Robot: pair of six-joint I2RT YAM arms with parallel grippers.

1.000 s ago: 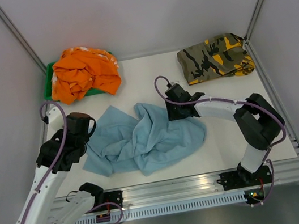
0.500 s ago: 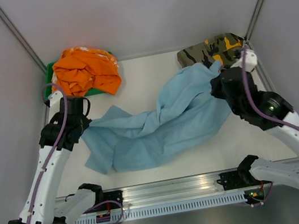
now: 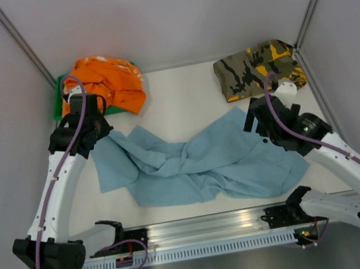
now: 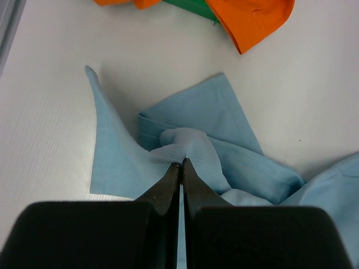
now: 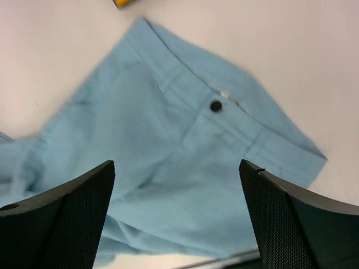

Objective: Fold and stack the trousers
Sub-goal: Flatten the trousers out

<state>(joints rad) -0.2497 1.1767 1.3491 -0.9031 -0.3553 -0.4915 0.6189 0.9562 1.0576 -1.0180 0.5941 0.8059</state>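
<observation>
The trousers' other end is already in my left gripper, so my right gripper will next move outward and down onto the waistband's far corner (image 3: 236,111) (image 5: 141,27) by the camouflage garment.
The light blue trousers (image 3: 199,166) lie stretched across the middle of the table, from the left rear to the right front. My left gripper (image 3: 97,136) holds their left end, just in front of the orange garment. In the left wrist view that gripper (image 4: 181,162) is shut on a pinched fold of the trousers (image 4: 224,112). My right gripper (image 3: 259,120) hovers over the right end. Seen from the right wrist, it (image 5: 176,165) stands wide open above the flat waistband (image 5: 168,101), whose dark button (image 5: 215,105) faces up. Nothing is between its fingers.
A crumpled orange garment (image 3: 103,85) lies on a green tray (image 3: 58,103) at the back left. At the back right lies a camouflage garment (image 3: 259,69). Grey walls close in both sides, and a metal rail (image 3: 209,226) runs along the front edge.
The right gripper carried the trousers' right end up and rightward, then opened and dropped it flat. The left gripper pulled its end back toward the orange garment, stretching the cloth out.
</observation>
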